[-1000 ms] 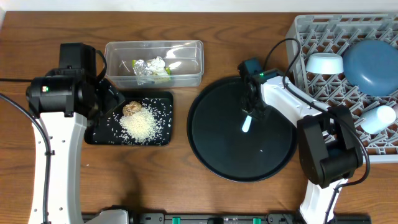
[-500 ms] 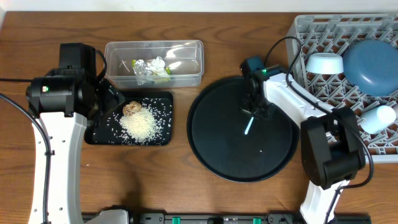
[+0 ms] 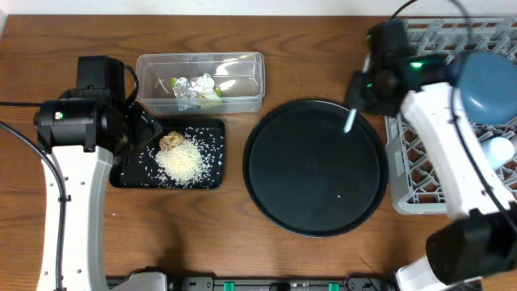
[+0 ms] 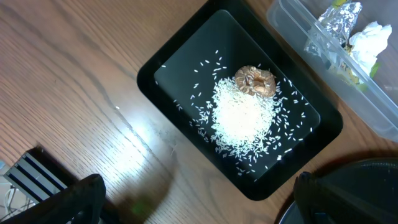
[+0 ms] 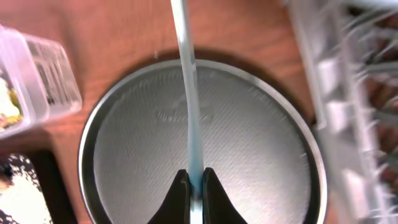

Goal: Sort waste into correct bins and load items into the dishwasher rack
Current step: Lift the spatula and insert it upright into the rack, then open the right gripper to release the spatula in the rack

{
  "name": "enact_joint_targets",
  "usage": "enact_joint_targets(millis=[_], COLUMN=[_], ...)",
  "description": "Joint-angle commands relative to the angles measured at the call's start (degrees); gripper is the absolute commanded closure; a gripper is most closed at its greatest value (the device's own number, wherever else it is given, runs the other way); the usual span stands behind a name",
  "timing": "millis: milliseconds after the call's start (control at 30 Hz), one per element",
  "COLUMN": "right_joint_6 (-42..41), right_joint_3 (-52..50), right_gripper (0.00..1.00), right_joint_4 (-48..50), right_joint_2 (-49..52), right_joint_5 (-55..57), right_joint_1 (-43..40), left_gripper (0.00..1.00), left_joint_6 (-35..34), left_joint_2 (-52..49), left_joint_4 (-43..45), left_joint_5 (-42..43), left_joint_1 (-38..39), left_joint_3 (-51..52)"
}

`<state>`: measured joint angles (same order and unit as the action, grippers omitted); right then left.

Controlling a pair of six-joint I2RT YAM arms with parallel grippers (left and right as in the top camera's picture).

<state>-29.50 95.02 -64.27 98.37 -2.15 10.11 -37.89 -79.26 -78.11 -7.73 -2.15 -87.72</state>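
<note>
The spoon (image 3: 350,121) still hangs over the round tray, so I will next move my right gripper sideways over the rack's tray-side slots and lower it to release the handle.
My right gripper (image 3: 359,101) (image 5: 194,180) is shut on the light blue spoon (image 3: 350,121) (image 5: 189,93) and holds it in the air over the far right edge of the large round black tray (image 3: 315,166), next to the grey dishwasher rack (image 3: 420,190). The large blue bowl lies tipped in the rack, and a pale cup (image 3: 497,149) lies there. My left gripper (image 4: 199,205) is open and empty above the table, near the shallow black tray (image 3: 133,174) (image 4: 155,74) with the white rice (image 3: 182,162) and the brown lump (image 3: 170,141). The clear tub (image 3: 242,65) holds the foil wad (image 3: 194,87) and the yellow-green wrapper.
The round black tray (image 5: 124,174) fills the middle of the table. The rack's edge (image 5: 329,112) shows blurred at the right of the right wrist view. The left arm (image 3: 77,129) stands over the table's left side.
My right gripper has lifted the spoon off the round black tray and carried it up and to the right, toward the rack. The left arm has not moved.
</note>
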Motion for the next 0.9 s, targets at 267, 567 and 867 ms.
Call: enact_joint_targets(millis=[267, 567, 867], right_joint_6=[23.2, 30.0, 30.5], right_joint_3=[2.3, 2.3, 2.3], right_gripper=[0.99, 0.99, 0.98], right_joint_4=[0.5, 2.3, 3.5], right_joint_2=[0.4, 6.8, 11.1], right_joint_5=[2.6, 2.8, 2.8], right_joint_1=[-14.3, -18.8, -19.7], left_gripper=[0.02, 0.02, 0.02], left_joint_6=[-0.3, -0.3, -0.4], left_joint_2=[-0.2, -0.2, -0.2], left_joint_4=[0.2, 0.2, 0.7], left_joint_5=[-0.9, -0.9, -0.9], left_joint_1=[-0.2, -0.2, -0.2], left_joint_3=[-0.2, -0.2, -0.2])
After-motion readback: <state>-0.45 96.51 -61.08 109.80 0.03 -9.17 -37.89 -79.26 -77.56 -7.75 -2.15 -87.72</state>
